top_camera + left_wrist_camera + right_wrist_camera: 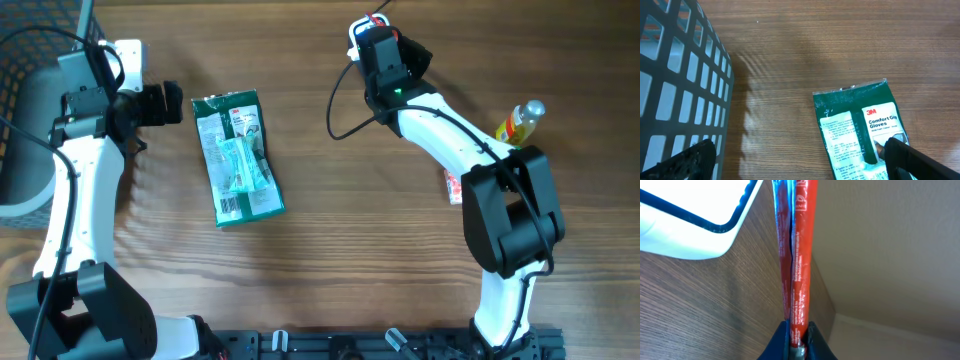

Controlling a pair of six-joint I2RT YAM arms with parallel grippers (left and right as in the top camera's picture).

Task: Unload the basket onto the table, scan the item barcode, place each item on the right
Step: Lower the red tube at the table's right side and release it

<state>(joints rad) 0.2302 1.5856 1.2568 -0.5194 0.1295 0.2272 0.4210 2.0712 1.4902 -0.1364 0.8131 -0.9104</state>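
My right gripper moves back and down beside the small red-white packet (450, 190) next, to release the red packet. The small red-white packet lies to its right in the overhead view.
In the right wrist view a thin red packet (799, 255) stands edge-on, and my right gripper (799, 330) is shut on its lower end. Overhead, that gripper (374, 38) is at the far middle of the table; the packet barely shows there. A green and white glove package (238, 157) lies flat on the wood left of centre. My left gripper (178, 105) is open just left of the package's top edge. From the left wrist, its right fingertip (910, 160) overlaps the package (860, 135) and nothing is between the fingers. No barcode is readable in any view.
A dark mesh basket (25, 50) fills the far left corner and looms close on the left wrist's left side (675, 90). A yellow bottle (520, 122) and a small red-white packet (453, 187) lie by the right arm. A white object with a dark rim (685, 220) sits beside the red packet.
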